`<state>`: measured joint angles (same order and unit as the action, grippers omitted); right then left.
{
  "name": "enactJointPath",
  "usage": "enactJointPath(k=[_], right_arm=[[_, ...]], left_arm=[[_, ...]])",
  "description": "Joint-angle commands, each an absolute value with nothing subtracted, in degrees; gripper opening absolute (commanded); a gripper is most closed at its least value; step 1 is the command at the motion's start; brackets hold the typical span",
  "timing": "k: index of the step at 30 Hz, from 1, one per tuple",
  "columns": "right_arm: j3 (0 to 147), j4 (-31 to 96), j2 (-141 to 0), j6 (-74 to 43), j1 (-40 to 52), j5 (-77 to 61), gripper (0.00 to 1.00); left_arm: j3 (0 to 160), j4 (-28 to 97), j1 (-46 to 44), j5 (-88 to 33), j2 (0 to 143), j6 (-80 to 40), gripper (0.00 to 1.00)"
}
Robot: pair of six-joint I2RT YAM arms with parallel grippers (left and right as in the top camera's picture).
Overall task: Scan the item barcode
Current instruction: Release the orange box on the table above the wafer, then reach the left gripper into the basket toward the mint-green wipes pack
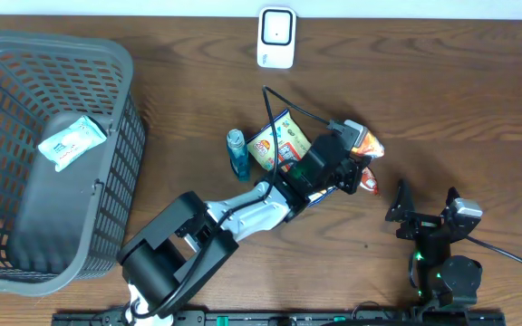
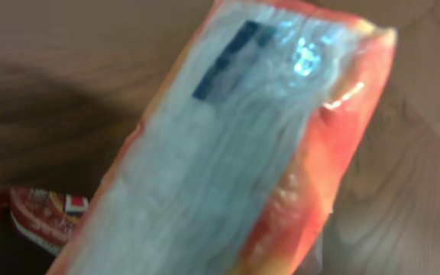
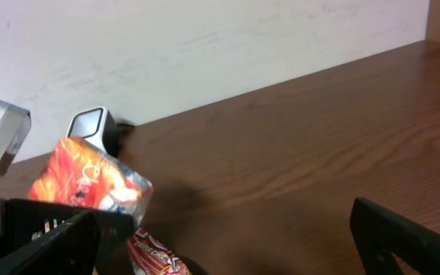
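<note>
My left gripper dips slightly next, then releases the orange packet, to get it onto the table beside the red packet's far side.
My left gripper (image 1: 350, 156) is shut on an orange packet (image 1: 367, 144) and holds it above the table, right of centre. In the left wrist view the orange packet (image 2: 235, 153) fills the frame with its clear silvery side up. A dark blue patch (image 2: 231, 59) shows near its far end, and my own fingers are hidden behind it. The white scanner (image 1: 276, 38) stands at the table's back edge, well apart from the packet. My right gripper (image 1: 421, 214) rests open near the front right, nothing between its fingers (image 3: 44, 237). From there the orange packet (image 3: 90, 179) shows to the left.
A red packet (image 1: 370, 185) lies on the table just below the held one. A blue bottle (image 1: 236, 152) and a snack pack (image 1: 279, 140) sit left of my left gripper. A grey basket (image 1: 116, 136) with a wipes pack (image 1: 71, 140) fills the left side.
</note>
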<state>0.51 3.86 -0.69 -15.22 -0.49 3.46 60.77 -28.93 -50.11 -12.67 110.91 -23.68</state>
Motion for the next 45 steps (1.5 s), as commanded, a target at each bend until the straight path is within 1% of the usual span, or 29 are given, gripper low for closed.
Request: enactJointPath(k=[1,5,11,12,13,15,17,19,20,21,22,27,32,36,39,42,45], right_arm=[[0.3,3.9,-0.4,-14.5,0.4,3.9,0.99],[0.3,3.9,-0.4,-14.5,0.4,3.9,0.99],[0.3,3.9,-0.4,-14.5,0.4,3.9,0.99],[0.3,3.9,-0.4,-14.5,0.4,3.9,0.99],[0.3,3.9,-0.4,-14.5,0.4,3.9,0.99],[0.3,3.9,-0.4,-14.5,0.4,3.9,0.99],[0.3,3.9,-0.4,-14.5,0.4,3.9,0.99],[0.3,3.9,-0.4,-14.5,0.4,3.9,0.99],[0.3,3.9,-0.4,-14.5,0.4,3.9,0.99],[0.3,3.9,-0.4,-14.5,0.4,3.9,0.99],[0.3,3.9,-0.4,-14.5,0.4,3.9,0.99],[0.3,3.9,-0.4,-14.5,0.4,3.9,0.99],[0.3,3.9,-0.4,-14.5,0.4,3.9,0.99],[0.3,3.9,-0.4,-14.5,0.4,3.9,0.99],[0.3,3.9,-0.4,-14.5,0.4,3.9,0.99],[0.3,3.9,-0.4,-14.5,0.4,3.9,0.99],[0.3,3.9,-0.4,-14.5,0.4,3.9,0.99]], left_arm=[[61.0,-30.4,-50.6,-9.3,112.3,-25.3,0.09],[61.0,-31.2,-50.6,-8.6,113.9,-27.0,0.09],[61.0,-32.5,-50.6,-7.8,117.0,-30.1,0.17],[61.0,-32.5,-50.6,-7.8,117.3,-30.5,0.17],[61.0,-32.5,-50.6,-7.8,117.4,-30.8,0.22],[61.0,-32.5,-50.6,-7.9,117.5,-30.8,0.27],[61.0,-32.6,-50.6,-7.9,117.5,-30.8,0.36],[61.1,-32.5,-50.6,-7.9,117.5,-30.8,0.47],[61.2,-32.5,-50.6,-8.3,117.4,-30.7,0.56],[61.3,-32.4,-50.6,-8.5,117.4,-30.7,0.62],[61.5,-32.4,-50.6,-8.5,117.4,-30.7,0.65],[61.5,-30.5,-50.3,-8.4,114.8,-30.0,0.67],[61.6,-22.3,-49.3,-8.0,108.3,-25.0,0.67],[62.9,-12.7,-48.2,-5.1,100.8,-23.6,0.68],[65.3,-4.3,-47.0,-5.1,95.0,-20.0,0.68],[70.0,7.9,-45.2,-4.7,89.0,-16.0,0.69],[76.2,20.5,-42.1,0.7,83.4,-15.2,0.69]])
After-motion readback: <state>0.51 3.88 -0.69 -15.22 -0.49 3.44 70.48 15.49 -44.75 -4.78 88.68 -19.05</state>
